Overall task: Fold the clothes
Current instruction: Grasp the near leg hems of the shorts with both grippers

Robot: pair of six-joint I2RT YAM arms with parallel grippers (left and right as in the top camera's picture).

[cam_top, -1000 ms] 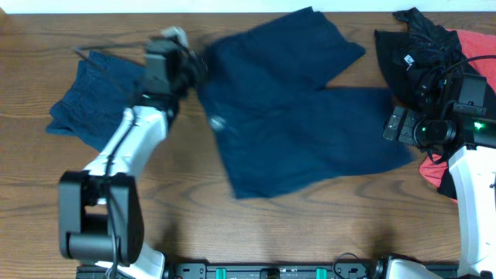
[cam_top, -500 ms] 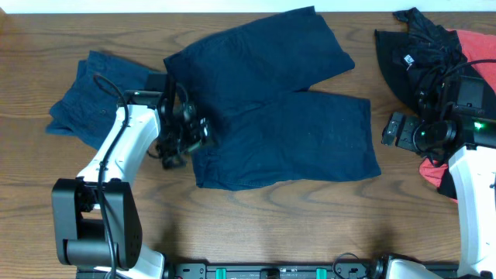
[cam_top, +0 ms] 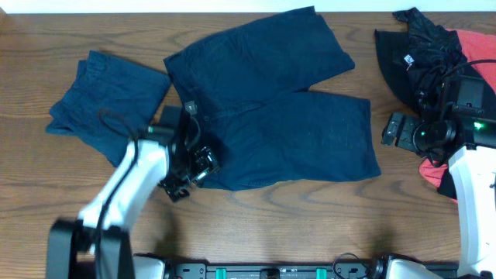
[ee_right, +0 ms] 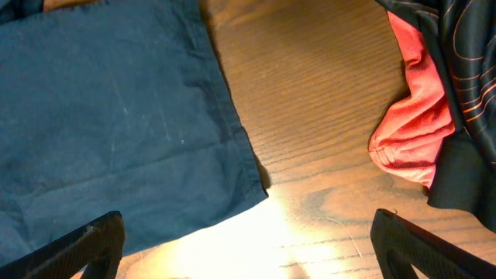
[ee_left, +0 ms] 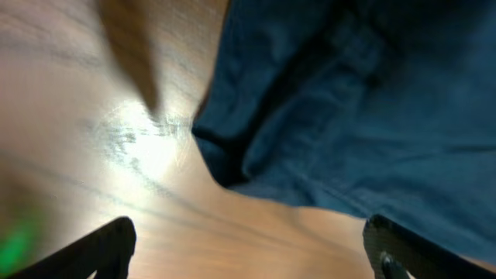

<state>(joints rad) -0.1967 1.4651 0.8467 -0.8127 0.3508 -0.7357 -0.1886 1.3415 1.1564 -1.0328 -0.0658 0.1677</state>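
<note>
I should next lower my left gripper toward the table, then bring its open fingers around the near waistband corner, still just beyond them.
Dark navy shorts (cam_top: 271, 108) lie spread flat on the wooden table, waistband to the left, two legs pointing right. My left gripper (cam_top: 190, 172) is open and empty over bare wood just off the waistband's near corner (ee_left: 225, 159), apart from the cloth. My right gripper (cam_top: 395, 130) is open and empty, hovering just right of the near leg's hem (ee_right: 232, 139). A second navy pair (cam_top: 105, 105) lies folded at the left.
A heap of black cloth (cam_top: 422, 54) and red cloth (cam_top: 477, 46) sits at the far right, beside and under my right arm; it also shows in the right wrist view (ee_right: 415, 132). Bare wood runs along the near edge.
The shorts were dragged left and laid out flat a second ago. Since then my left gripper has let go and pulled back toward the near edge. The right arm stayed put.
</note>
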